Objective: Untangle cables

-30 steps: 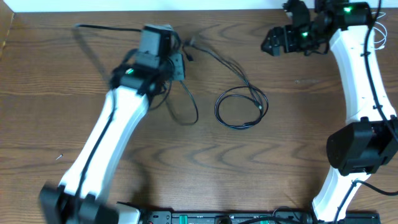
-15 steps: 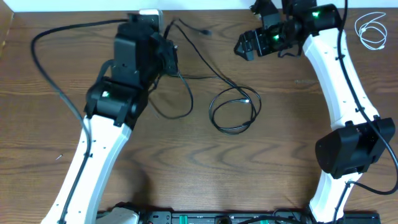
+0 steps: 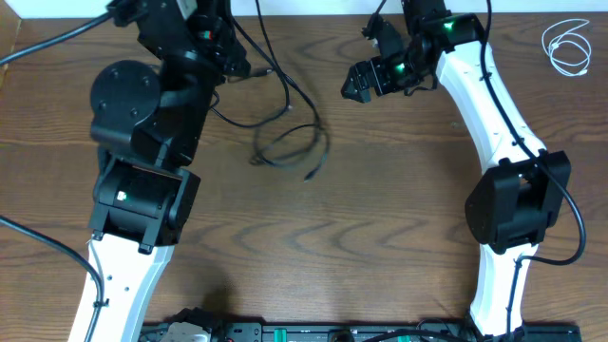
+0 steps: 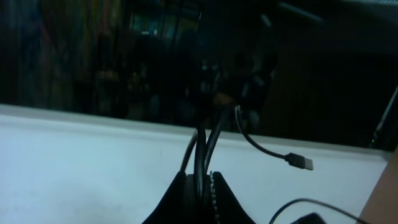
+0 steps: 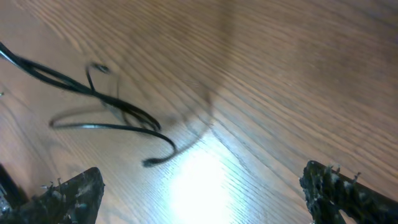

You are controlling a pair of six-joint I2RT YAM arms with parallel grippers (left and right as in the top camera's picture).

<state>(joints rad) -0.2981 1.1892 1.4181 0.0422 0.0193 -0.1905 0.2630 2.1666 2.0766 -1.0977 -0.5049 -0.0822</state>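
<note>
The black cable hanging from my left gripper (image 3: 289,82) (image 5: 73,85) is beyond my right gripper's fingers. My right gripper should move onto it next, to the left in the overhead view.
The long black cable (image 3: 290,142) hangs from my left gripper (image 3: 233,66) at the table's far edge and trails in loose loops over the middle of the table. In the left wrist view my left gripper (image 4: 202,186) is shut on the black cable (image 4: 200,152), and a plug end (image 4: 300,162) dangles to the right. The white cable (image 3: 567,45) lies coiled at the far right corner. My right gripper (image 3: 366,81) is open and empty, raised above the table right of the black loops. The right wrist view shows its fingers (image 5: 202,193) apart over the black cable (image 5: 106,109).
The thicker black robot wires (image 3: 38,47) run off the far left. The white wall strip (image 3: 313,8) borders the table's far edge. A black rail (image 3: 332,332) runs along the front edge between the arm bases.
My left gripper has risen and moved toward the far edge, pulling the black cable up and leftward. The round loop has been dragged left and stretched flatter. My right gripper has shifted left.
</note>
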